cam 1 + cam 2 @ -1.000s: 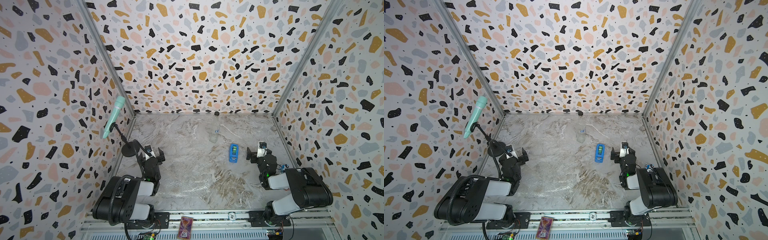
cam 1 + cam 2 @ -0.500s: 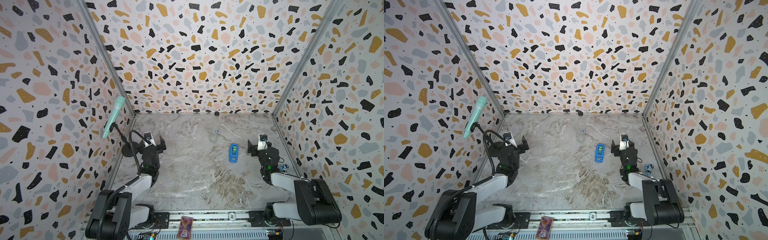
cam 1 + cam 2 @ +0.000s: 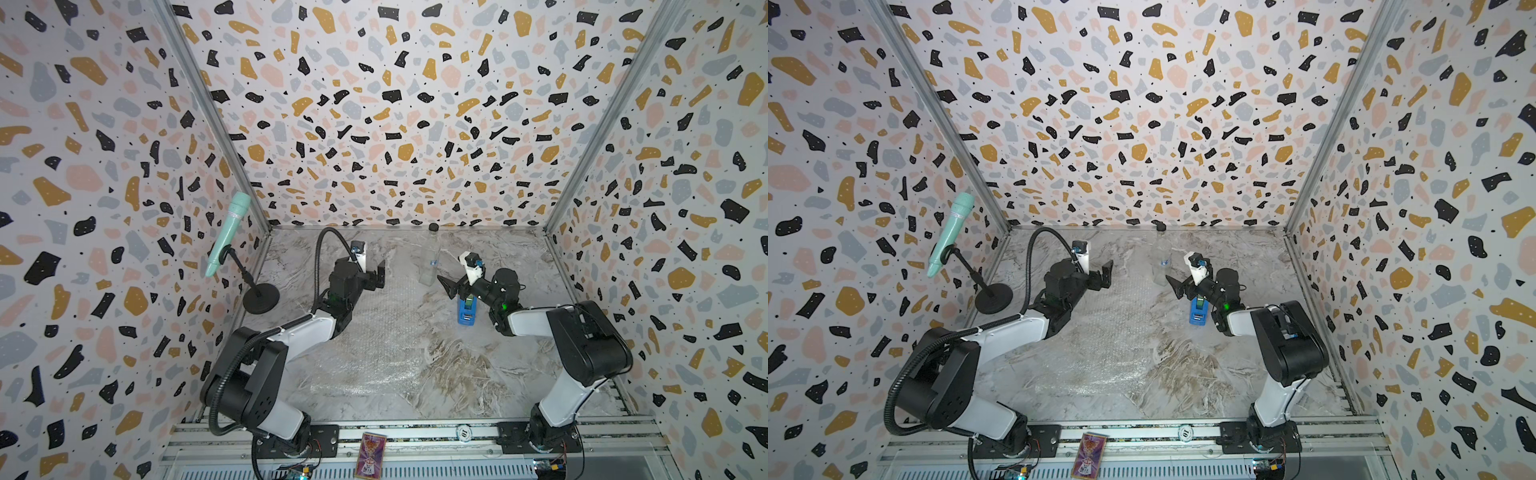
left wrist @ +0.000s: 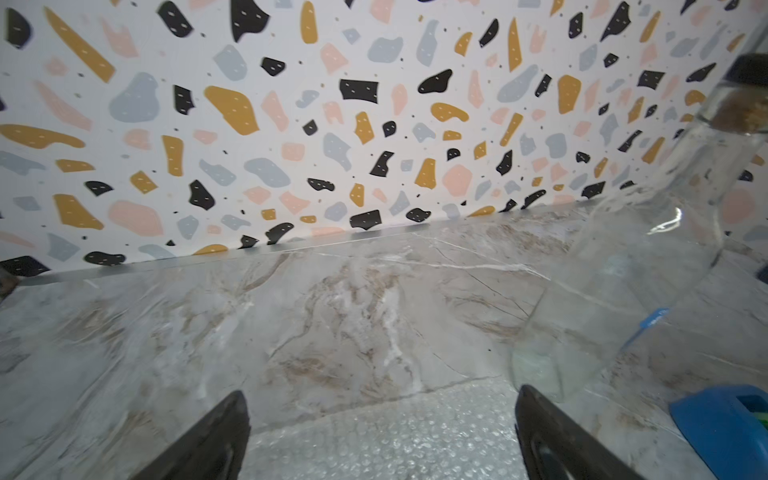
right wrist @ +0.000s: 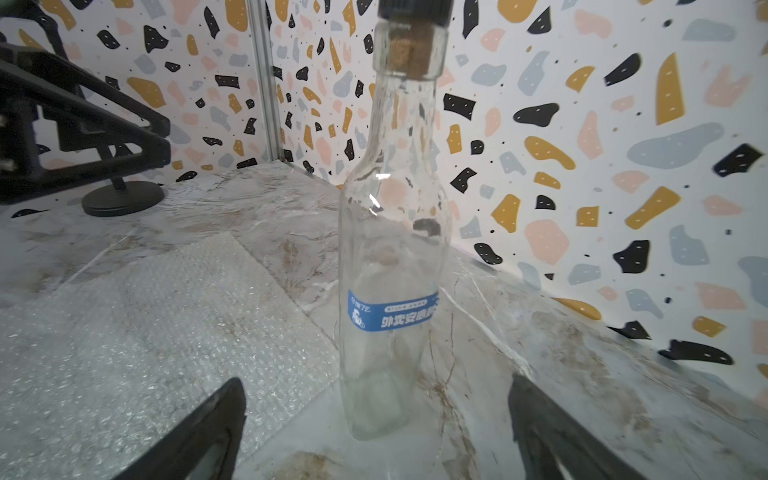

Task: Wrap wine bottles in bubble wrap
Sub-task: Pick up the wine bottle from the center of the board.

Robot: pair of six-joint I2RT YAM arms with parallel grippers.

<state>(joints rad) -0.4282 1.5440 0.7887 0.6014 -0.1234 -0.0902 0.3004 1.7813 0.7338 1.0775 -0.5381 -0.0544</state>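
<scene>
The bottle stands outward of my right gripper, in line with the gap between the fingers. My right gripper will next slide outward with its open fingers on both sides of the bottle's blue-labelled body (image 3: 431, 264) (image 5: 391, 312), and then close.
The clear wine bottle (image 3: 430, 257) (image 3: 1160, 259) with a black cap stands upright on the marble table near the back wall. It is just off the far right corner of the bubble wrap (image 3: 374, 345) (image 3: 1100, 345), which lies flat mid-table. My right gripper (image 3: 446, 286) (image 5: 374, 386) is open, with the bottle (image 5: 390, 249) a little ahead of it, centred between its jaws and untouched. My left gripper (image 3: 374, 276) (image 4: 380, 395) is open and empty above the wrap's far edge (image 4: 395, 440); the bottle (image 4: 648, 249) stands off to its right.
A blue tape dispenser (image 3: 467, 309) (image 3: 1199, 311) sits under my right wrist. A mint-green microphone (image 3: 226, 235) on a black stand (image 3: 261, 298) occupies the back left corner. Terrazzo walls close three sides. A card (image 3: 370, 453) lies on the front rail.
Both arms have unfolded and reached toward the back. My right gripper has swung left over the tape dispenser toward the bottle. The left one advanced to the wrap's far edge.
</scene>
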